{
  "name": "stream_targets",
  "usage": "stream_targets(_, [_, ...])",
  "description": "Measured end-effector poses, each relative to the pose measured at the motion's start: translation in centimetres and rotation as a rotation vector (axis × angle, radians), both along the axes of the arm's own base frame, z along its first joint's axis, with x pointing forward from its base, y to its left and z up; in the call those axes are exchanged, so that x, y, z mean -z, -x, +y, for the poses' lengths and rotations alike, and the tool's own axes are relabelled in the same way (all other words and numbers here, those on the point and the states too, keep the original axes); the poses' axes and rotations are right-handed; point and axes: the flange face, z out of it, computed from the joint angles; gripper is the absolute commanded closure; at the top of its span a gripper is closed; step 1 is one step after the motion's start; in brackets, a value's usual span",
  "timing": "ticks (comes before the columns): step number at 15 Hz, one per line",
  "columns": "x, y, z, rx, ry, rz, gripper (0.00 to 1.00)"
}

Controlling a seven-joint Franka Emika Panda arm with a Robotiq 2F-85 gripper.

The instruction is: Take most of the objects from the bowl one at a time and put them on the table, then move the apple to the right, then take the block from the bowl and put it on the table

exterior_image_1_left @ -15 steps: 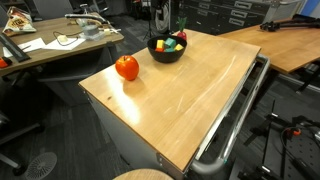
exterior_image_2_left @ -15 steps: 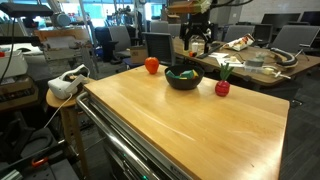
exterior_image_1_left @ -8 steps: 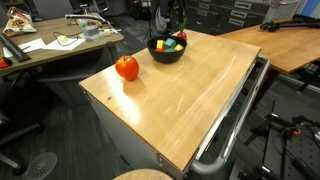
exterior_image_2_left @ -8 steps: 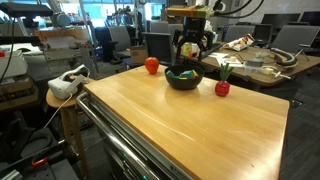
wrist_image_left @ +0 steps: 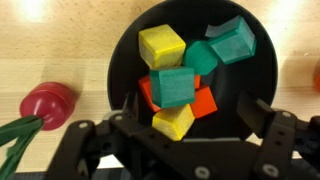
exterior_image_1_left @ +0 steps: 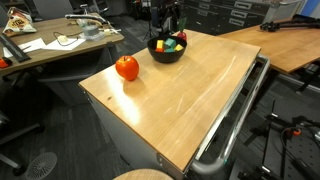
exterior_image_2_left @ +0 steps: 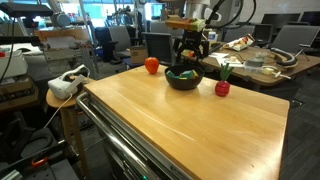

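Note:
The green block atop the pile is next for my open gripper, which lowers straight down onto it, since the block lies uncovered below, between the spread fingers.
The black bowl (exterior_image_1_left: 167, 50) (exterior_image_2_left: 183, 77) (wrist_image_left: 128, 55) stands near the far end of the light wooden table (exterior_image_1_left: 180, 100) (exterior_image_2_left: 190, 125). It holds several small blocks: yellow (wrist_image_left: 162, 45), green (wrist_image_left: 232, 38) (wrist_image_left: 172, 86), red (wrist_image_left: 202, 102) and a second yellow (wrist_image_left: 174, 121). My gripper (exterior_image_1_left: 170, 24) (exterior_image_2_left: 190, 52) (wrist_image_left: 192, 115) hangs open just above the bowl, with its fingers (wrist_image_left: 256, 112) to either side of the block pile and nothing between them. The shiny red-orange apple (exterior_image_1_left: 127, 67) (exterior_image_2_left: 152, 65) rests on the table beside the bowl.
A small red toy with a green stem (exterior_image_2_left: 222, 88) (wrist_image_left: 48, 103) lies on the table on the bowl's other side. A metal rail (exterior_image_1_left: 235, 120) runs along one table edge. A cluttered desk (exterior_image_1_left: 60, 40) and a white headset on a stool (exterior_image_2_left: 68, 82) stand nearby.
My gripper has come down closer to the bowl, still open. The bowl, blocks and apple have not moved.

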Motion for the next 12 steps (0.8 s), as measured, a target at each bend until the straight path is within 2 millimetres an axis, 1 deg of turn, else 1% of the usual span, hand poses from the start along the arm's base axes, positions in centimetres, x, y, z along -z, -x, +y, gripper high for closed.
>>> stream_targets(5, [2.5, 0.0, -0.7, 0.043, 0.008, 0.038, 0.00])
stream_targets(7, [3.1, 0.0, -1.0, 0.049, 0.009, 0.048, 0.00])
stream_targets(9, [3.2, 0.1, -1.1, 0.051, 0.009, 0.050, 0.00])
stream_targets(10, [3.2, 0.0, -1.1, 0.054, 0.009, 0.049, 0.04])
stream_targets(11, [3.1, 0.0, -1.1, 0.058, 0.010, 0.048, 0.27])
stream_targets(12, [3.0, 0.0, -1.1, 0.061, 0.011, 0.046, 0.29])
